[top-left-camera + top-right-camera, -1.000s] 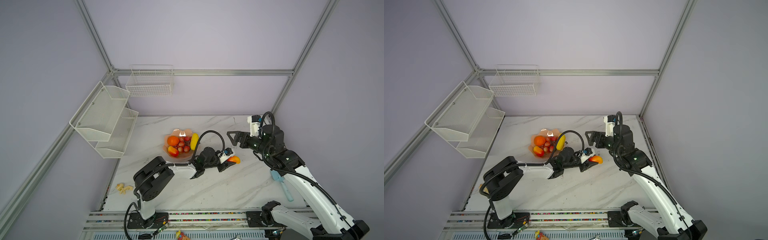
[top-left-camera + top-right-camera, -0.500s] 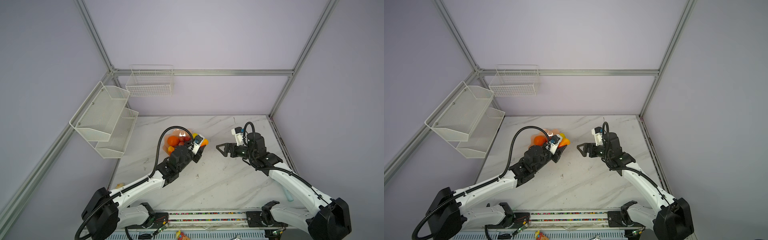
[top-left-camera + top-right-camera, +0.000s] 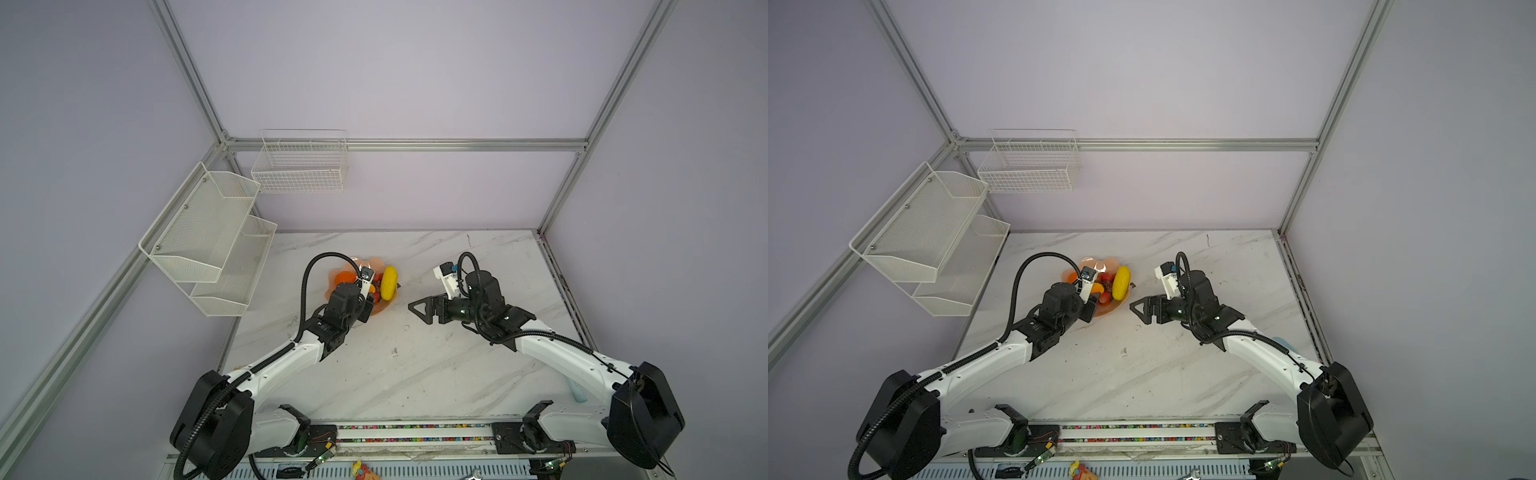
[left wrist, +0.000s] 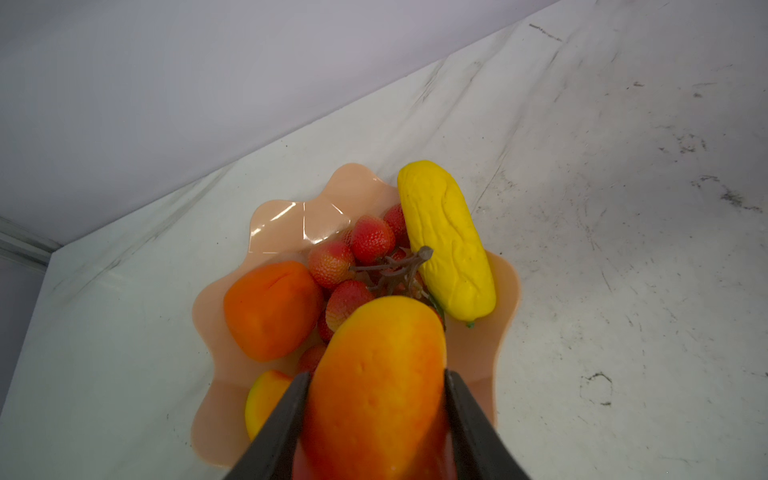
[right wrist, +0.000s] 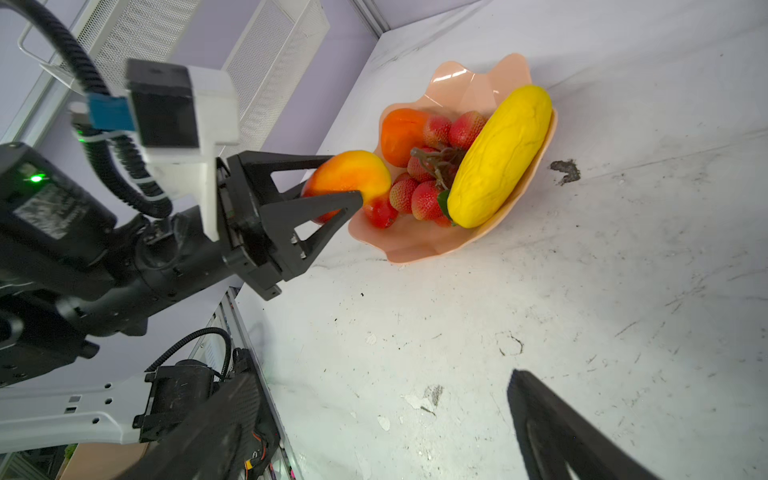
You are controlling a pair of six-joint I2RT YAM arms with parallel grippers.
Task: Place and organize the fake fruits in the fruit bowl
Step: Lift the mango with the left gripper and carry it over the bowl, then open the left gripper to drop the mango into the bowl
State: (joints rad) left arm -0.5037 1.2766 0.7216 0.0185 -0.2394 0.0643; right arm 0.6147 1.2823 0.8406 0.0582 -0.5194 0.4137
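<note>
My left gripper needs to lower the mango and release it in the bare near part of the bowl, since the other fruits leave that spot free.
The peach-pink fruit bowl (image 3: 362, 263) (image 3: 1113, 262) (image 4: 291, 220) (image 5: 457, 79) stands left of the table's middle. In it lie a round orange (image 4: 272, 309) (image 5: 401, 133), a bunch of red berry-like fruits (image 4: 370, 241) (image 5: 419, 195) on a brown stem, a yellow oblong fruit (image 3: 389, 283) (image 3: 1121, 283) (image 4: 449, 245) (image 5: 498, 158) and a mango (image 4: 264, 399). My left gripper (image 3: 370, 291) (image 3: 1094, 297) (image 4: 377, 376) (image 5: 345, 178) is shut on another red-and-yellow mango (image 4: 382, 332) (image 5: 353, 170), held over the bowl's near edge. My right gripper (image 3: 422, 309) (image 3: 1142, 309) (image 5: 374, 415) is open and holds nothing, low over the table right of the bowl.
White mesh shelves (image 3: 208, 232) and a wire basket (image 3: 301, 166) hang on the left and back walls. A light blue utensil (image 3: 577, 390) (image 3: 1281, 343) lies near the front right, partly behind the right arm. Bare marble lies between the bowl and the front rail.
The left gripper has carried the mango from the table's middle leftward to over the bowl. The right gripper, still open, has come down and leftward toward the bowl.
</note>
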